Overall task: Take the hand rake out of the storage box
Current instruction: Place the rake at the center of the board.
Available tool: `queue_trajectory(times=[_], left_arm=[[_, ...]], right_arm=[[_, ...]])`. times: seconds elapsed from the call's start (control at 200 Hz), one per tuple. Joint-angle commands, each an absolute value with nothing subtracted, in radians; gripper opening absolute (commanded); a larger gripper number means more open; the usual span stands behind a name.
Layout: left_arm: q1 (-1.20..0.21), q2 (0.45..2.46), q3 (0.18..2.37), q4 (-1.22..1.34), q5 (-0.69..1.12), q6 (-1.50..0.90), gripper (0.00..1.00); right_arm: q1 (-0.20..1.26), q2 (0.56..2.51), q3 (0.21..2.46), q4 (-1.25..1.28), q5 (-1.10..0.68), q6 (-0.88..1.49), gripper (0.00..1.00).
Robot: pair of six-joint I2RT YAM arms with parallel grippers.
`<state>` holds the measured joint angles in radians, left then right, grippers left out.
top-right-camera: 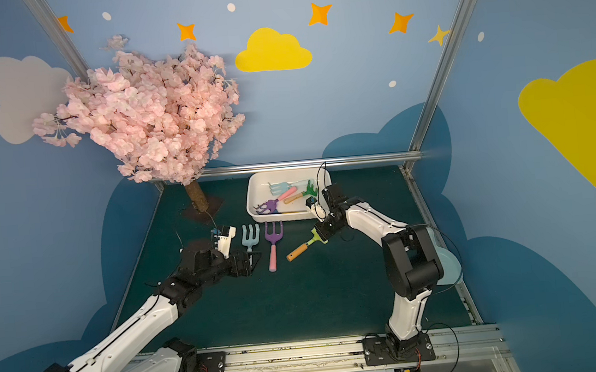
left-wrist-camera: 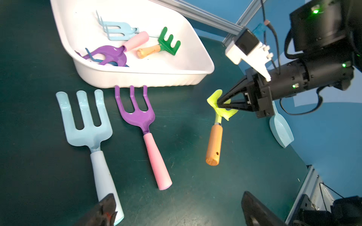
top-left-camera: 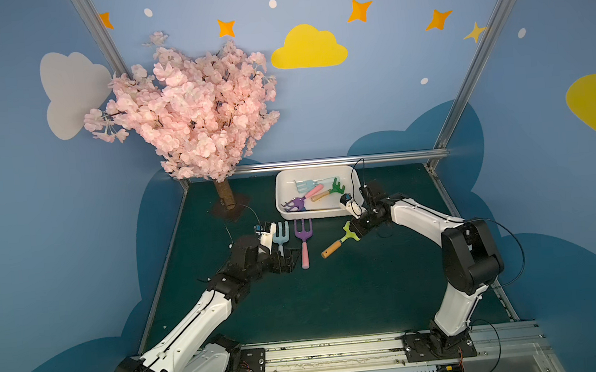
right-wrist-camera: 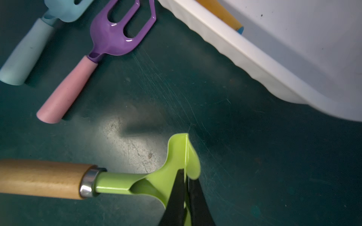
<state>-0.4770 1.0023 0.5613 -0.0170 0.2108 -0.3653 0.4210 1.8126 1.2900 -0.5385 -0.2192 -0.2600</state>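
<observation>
The rake still hangs above the mat, so the robot's right gripper will next move down toward the bare mat in front of the white storage box and let go of the rake's lime-green head there.
The white storage box stands at the back of the mat with several toy garden tools in it. My right gripper is shut on the lime-green head of a hand rake with a wooden handle. The rake hangs just above the mat, outside the box and in front of its right front corner. My left gripper is open and holds nothing. It hovers low over the mat, with one finger over the end of a pale blue fork's handle.
A pale blue fork and a purple fork with a pink handle lie side by side on the mat before the box. A dark green rake lies inside the box. A pink blossom tree stands back left. A pale blue scoop sits at the right edge.
</observation>
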Motion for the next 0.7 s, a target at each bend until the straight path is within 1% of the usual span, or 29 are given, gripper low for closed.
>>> queue_trajectory(times=[0.0, 0.165, 0.275, 0.355, 0.41, 0.536, 0.571, 0.631, 0.696], left_arm=[[-0.554, 1.032, 0.604, -0.06, 0.165, -0.286, 1.0], [-0.652, 1.165, 0.687, -0.116, 0.089, -0.241, 1.0], [-0.683, 1.25, 0.732, -0.129, 0.07, -0.23, 1.0], [-0.701, 1.291, 0.752, -0.126, 0.062, -0.225, 1.0], [-0.712, 1.309, 0.759, -0.119, 0.053, -0.223, 0.99], [-0.745, 1.34, 0.777, -0.115, 0.021, -0.219, 0.98], [-0.758, 1.349, 0.788, -0.122, 0.003, -0.212, 0.98], [-0.785, 1.376, 0.815, -0.153, -0.031, -0.199, 0.99], [-0.817, 1.417, 0.854, -0.189, -0.077, -0.181, 0.98]], right_arm=[[0.432, 1.844, 1.279, -0.529, -0.152, -0.274, 0.0], [0.469, 1.875, 1.279, -0.54, -0.05, -0.289, 0.0], [0.489, 1.889, 1.279, -0.539, -0.007, -0.296, 0.09], [0.507, 1.907, 1.28, -0.542, 0.028, -0.298, 0.11], [0.518, 1.923, 1.288, -0.554, 0.045, -0.298, 0.14], [0.525, 1.925, 1.292, -0.568, 0.052, -0.323, 0.27], [0.525, 1.908, 1.284, -0.563, 0.045, -0.319, 0.33], [0.523, 1.86, 1.251, -0.54, 0.031, -0.314, 0.46], [0.518, 1.786, 1.199, -0.499, 0.011, -0.284, 0.55]])
